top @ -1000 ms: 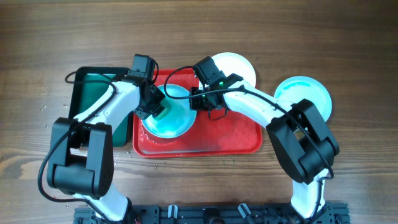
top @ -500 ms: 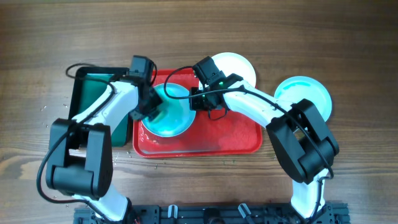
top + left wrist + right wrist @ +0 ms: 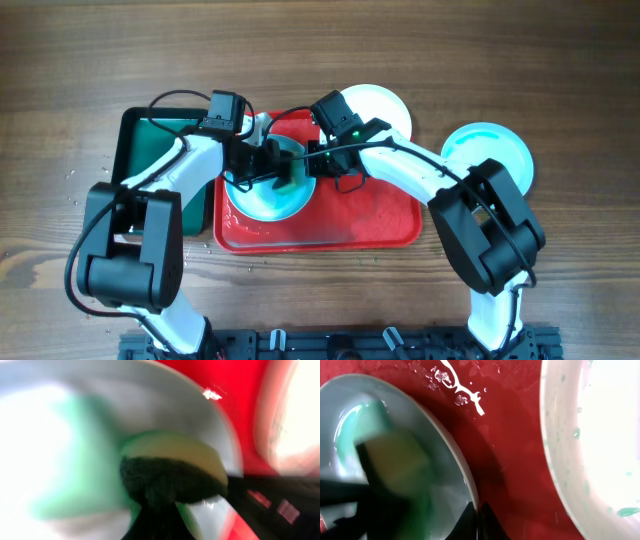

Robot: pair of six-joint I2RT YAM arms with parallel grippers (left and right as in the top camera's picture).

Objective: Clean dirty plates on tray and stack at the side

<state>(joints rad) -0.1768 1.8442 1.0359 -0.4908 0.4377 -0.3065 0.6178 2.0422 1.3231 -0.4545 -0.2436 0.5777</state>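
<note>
The third plate already lies aside, off the tray, so my right gripper will go up past the green-specked plate, then down over that third plate and let go.
A white plate (image 3: 262,200) with a teal-smeared centre lies on the red tray (image 3: 370,215). My left gripper (image 3: 280,170) is shut on a yellow-and-dark sponge (image 3: 170,472) pressed on that plate (image 3: 65,435), near its right side. My right gripper (image 3: 312,162) is shut on the plate's right rim (image 3: 465,480); the sponge (image 3: 395,460) shows blurred in the right wrist view. A second plate (image 3: 380,105) sits at the tray's back right edge, with green specks (image 3: 600,435). A third plate (image 3: 490,152), pale teal, lies on the table to the right.
A smaller dark green tray (image 3: 150,150) stands left of the red tray, under my left arm. Water drops lie on the red tray floor (image 3: 460,390). Bare wooden table (image 3: 320,50) surrounds the trays.
My left gripper has swept the sponge from the plate's left part to its right part, close to my right gripper. The right gripper and the plates have stayed put.
</note>
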